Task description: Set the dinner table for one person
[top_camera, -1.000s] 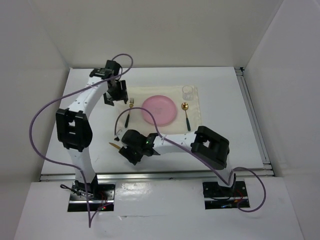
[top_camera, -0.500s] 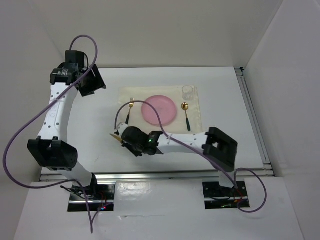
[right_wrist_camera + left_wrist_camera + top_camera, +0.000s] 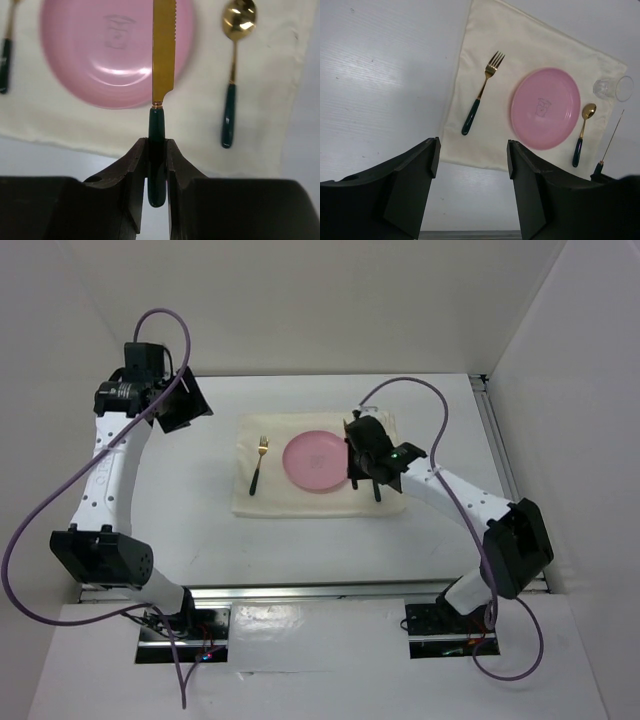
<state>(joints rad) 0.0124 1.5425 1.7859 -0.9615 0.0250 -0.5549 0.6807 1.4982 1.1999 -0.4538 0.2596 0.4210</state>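
Observation:
The knife's blade still hangs over the plate's edge, so my right gripper next needs to move toward the spoon (image 3: 581,132) and lower the knife onto the mat between the plate and the spoon.
The white dinner table (image 3: 190,520) carries a cream cloth mat (image 3: 290,502). On the mat lie a pink plate (image 3: 317,461), a gold fork with a dark green handle (image 3: 259,466) to its left, and a gold spoon (image 3: 581,132) to its right. A clear glass (image 3: 612,88) stands at the mat's far right corner. My right gripper (image 3: 156,145) is shut on the green handle of a gold knife (image 3: 163,50). It holds the knife above the mat, with the blade over the plate's right edge (image 3: 100,50), left of the spoon (image 3: 232,75). My left gripper (image 3: 472,150) is open and empty, raised at the far left (image 3: 180,405).
Metal rails run along the table's right edge (image 3: 505,480) and front edge (image 3: 300,590). White walls enclose the table on three sides. The right arm's forearm (image 3: 450,495) stretches over the table right of the mat. Purple cables loop off both arms.
My right gripper lifted the knife from the table's front left and swung it right, over the mat beside the plate. My left arm drew back from the mat to the far left corner.

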